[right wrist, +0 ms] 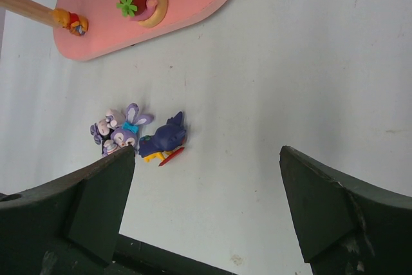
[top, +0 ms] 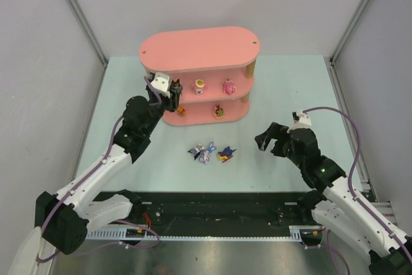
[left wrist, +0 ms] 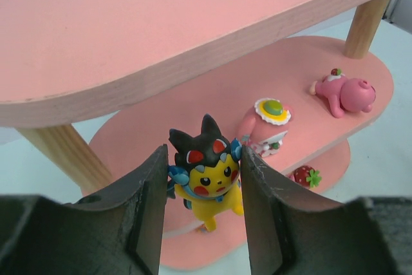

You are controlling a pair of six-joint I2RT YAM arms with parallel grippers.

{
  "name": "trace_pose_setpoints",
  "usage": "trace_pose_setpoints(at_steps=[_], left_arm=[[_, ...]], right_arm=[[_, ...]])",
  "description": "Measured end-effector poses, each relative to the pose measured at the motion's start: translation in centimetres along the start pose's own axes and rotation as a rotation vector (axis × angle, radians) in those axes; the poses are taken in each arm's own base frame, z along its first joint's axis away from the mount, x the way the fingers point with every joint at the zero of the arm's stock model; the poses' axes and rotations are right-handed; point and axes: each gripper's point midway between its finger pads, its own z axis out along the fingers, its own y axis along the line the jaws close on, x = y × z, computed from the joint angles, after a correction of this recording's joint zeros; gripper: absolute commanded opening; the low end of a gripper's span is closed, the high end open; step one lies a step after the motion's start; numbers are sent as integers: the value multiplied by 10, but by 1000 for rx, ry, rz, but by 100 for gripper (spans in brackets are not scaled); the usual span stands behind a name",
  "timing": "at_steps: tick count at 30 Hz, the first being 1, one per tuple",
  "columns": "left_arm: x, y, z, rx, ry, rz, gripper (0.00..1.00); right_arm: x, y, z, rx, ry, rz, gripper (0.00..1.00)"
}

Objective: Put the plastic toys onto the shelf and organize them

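The middle level's bare end (left wrist: pixel 143 149) is below my left gripper and outward of it, so my left gripper will next tilt flatter and lower outward to release the yellow, black-eared toy there.
The pink shelf (top: pixel 199 49) stands at the back of the table. My left gripper (top: pixel 168 94) hovers at the left end of its middle tier, shut on a yellow, black-eared toy (left wrist: pixel 209 178) between both fingers. On the middle tier a yellow-capped toy (left wrist: pixel 270 117) stands and a pink one (left wrist: pixel 344 91) lies. An orange toy (top: pixel 181 111) and a strawberry toy (top: pixel 219 113) sit on the bottom tier. A purple rabbit (right wrist: pixel 129 130) and a dark blue toy (right wrist: pixel 166 136) lie on the table. My right gripper (top: pixel 269 138) hangs open and empty to their right.
The light green table top (top: pixel 290 94) is enclosed by grey walls on the left, right and back. A black rail (top: pixel 212 214) with the arm bases runs along the near edge. A wooden post (left wrist: pixel 64 152) stands just left of my left fingers.
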Motion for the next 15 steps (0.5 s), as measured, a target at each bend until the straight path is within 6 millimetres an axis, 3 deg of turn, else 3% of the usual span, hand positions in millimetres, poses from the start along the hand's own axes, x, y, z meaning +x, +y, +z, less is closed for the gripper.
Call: trace_pose_setpoints(at_steps=[15], left_arm=[[25, -2, 28, 96, -23, 33, 0]], right_arm=[[-7, 12, 6, -76, -7, -68, 100]])
